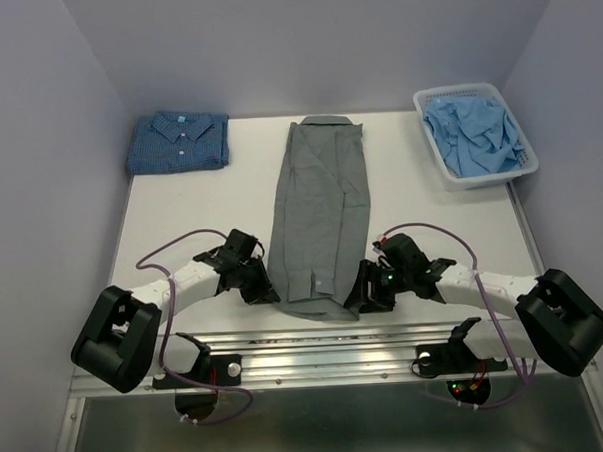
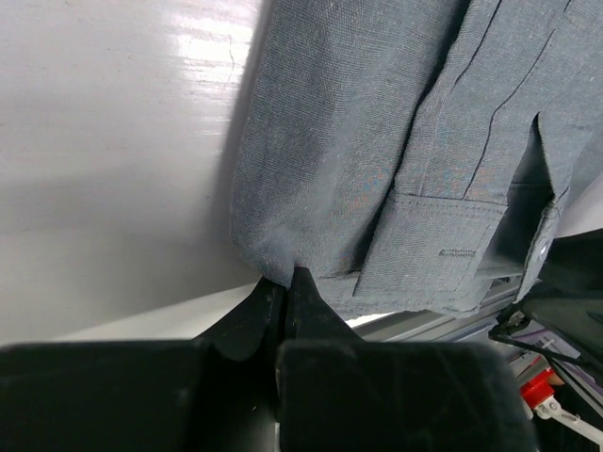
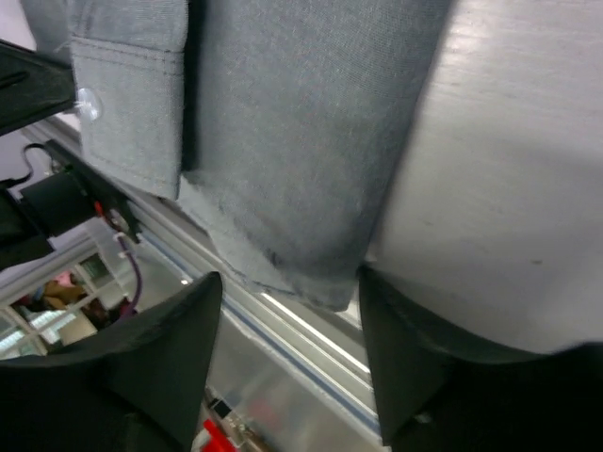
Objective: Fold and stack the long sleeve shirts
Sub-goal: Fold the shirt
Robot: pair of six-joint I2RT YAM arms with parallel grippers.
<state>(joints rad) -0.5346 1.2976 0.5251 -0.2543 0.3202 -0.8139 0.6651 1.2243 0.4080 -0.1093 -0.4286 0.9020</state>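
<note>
My left gripper lifts the grey shirt's pinched hem outward to the shirt's collar half [image 1: 300, 171] next, lowers it there and releases, folding the long shirt shorter.
The slate-grey long sleeve shirt [image 1: 315, 200] lies in the middle of the table as a long narrow strip, collar at the far end. The dark blue checked shirt [image 1: 178, 141] sits folded at the back left. My left gripper [image 1: 264, 288] is at the grey shirt's near left corner. In the left wrist view that gripper [image 2: 285, 275] is shut, pinching the hem of the grey shirt [image 2: 349, 141]. My right gripper [image 1: 360, 296] is at the near right corner. In the right wrist view it [image 3: 290, 282] stands open, its jaws either side of the corner of the grey cloth [image 3: 301, 113].
A white basket [image 1: 433, 145] holding crumpled light blue cloth [image 1: 478, 138] stands at the back right. The white table [image 1: 201, 205] ends in a metal rail [image 1: 317, 350] just in front of the shirt's near hem. Purple walls close in the sides.
</note>
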